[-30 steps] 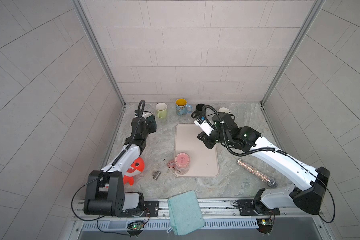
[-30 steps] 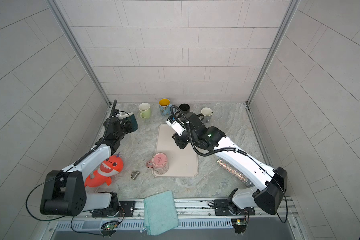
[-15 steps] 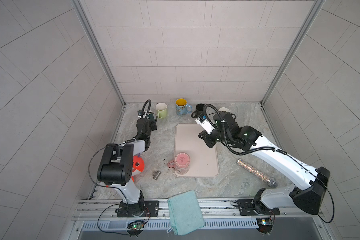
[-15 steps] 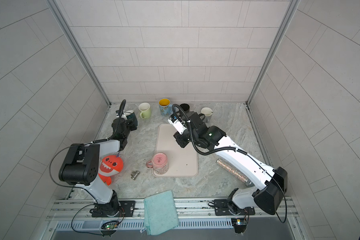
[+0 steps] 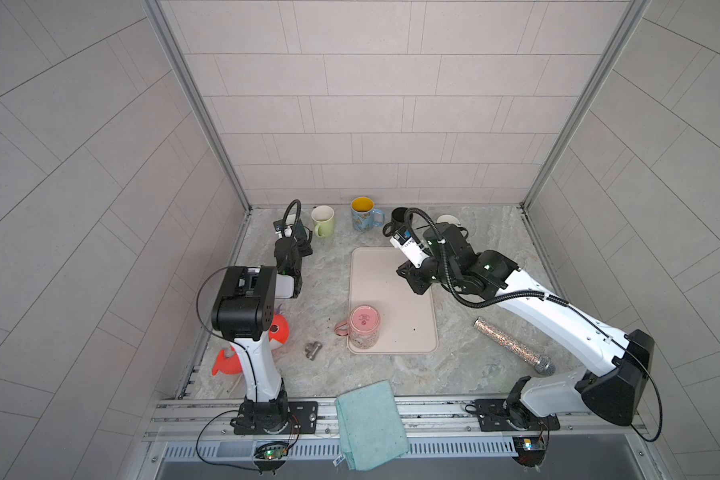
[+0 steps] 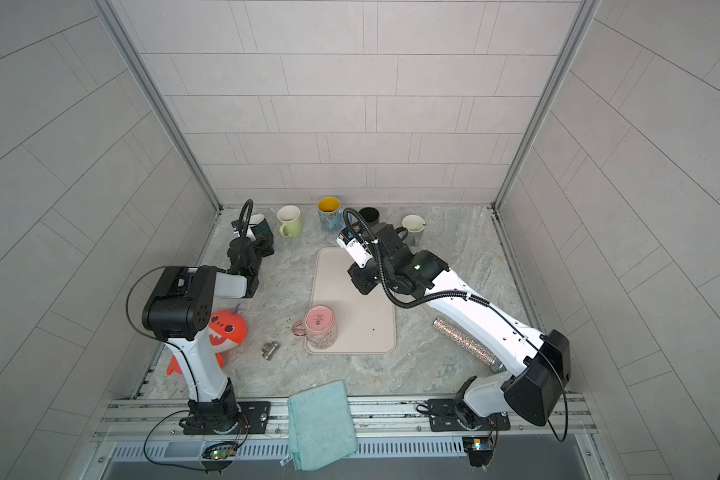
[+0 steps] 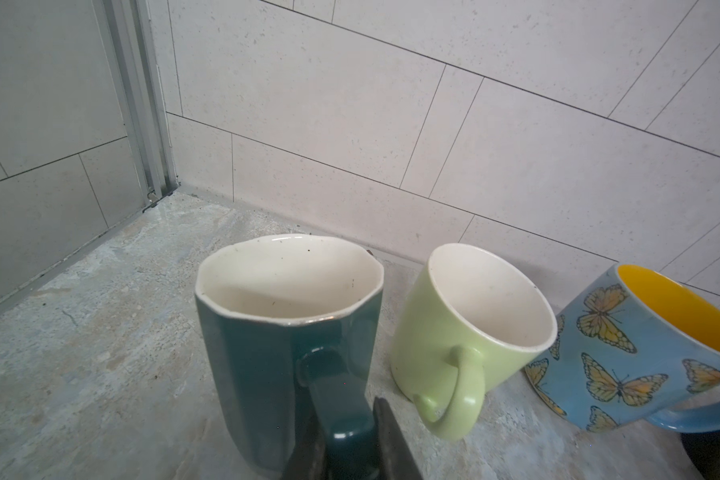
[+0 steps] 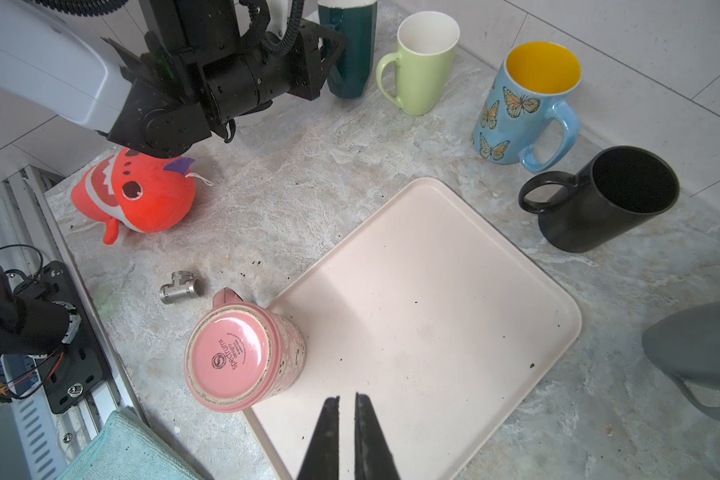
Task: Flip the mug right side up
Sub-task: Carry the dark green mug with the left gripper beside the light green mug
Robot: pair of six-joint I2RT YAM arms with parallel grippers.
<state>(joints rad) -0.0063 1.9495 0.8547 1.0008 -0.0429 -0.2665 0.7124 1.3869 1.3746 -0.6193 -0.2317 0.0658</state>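
The dark teal mug needs to move outward gently in my left gripper onto the tabletop [image 6: 272, 221] [image 7: 392, 320] beside the green mug. My left gripper then needs to let go of the teal mug's handle, because the teal mug's opening faces up.
A pink mug [image 5: 364, 326] [image 6: 320, 326] [image 8: 242, 361] stands upside down on the near left corner of the pale pink tray [image 5: 395, 286] [image 8: 433, 291], base up and handle toward the left. My right gripper [image 8: 347, 400] is shut with nothing in it and hovers over the tray's middle, apart from the pink mug. At the back left, a dark teal mug [image 7: 275, 332] [image 8: 350, 50] [image 6: 262, 230] stands upright with its mouth up. My left gripper [image 7: 346, 411] is shut on its handle.
A green mug [image 5: 323, 220], a butterfly mug [image 5: 362, 214], a black mug [image 8: 607, 199] and a grey mug [image 6: 412, 228] line the back wall. An orange plush shark [image 6: 225, 328], a metal fitting [image 5: 312, 350], a glitter microphone [image 5: 512, 345] and a teal cloth [image 5: 368, 424] lie nearer.
The left arm's elbow has risen and folded back toward its base while its gripper stayed on the teal mug at the back left. The right gripper has barely moved.
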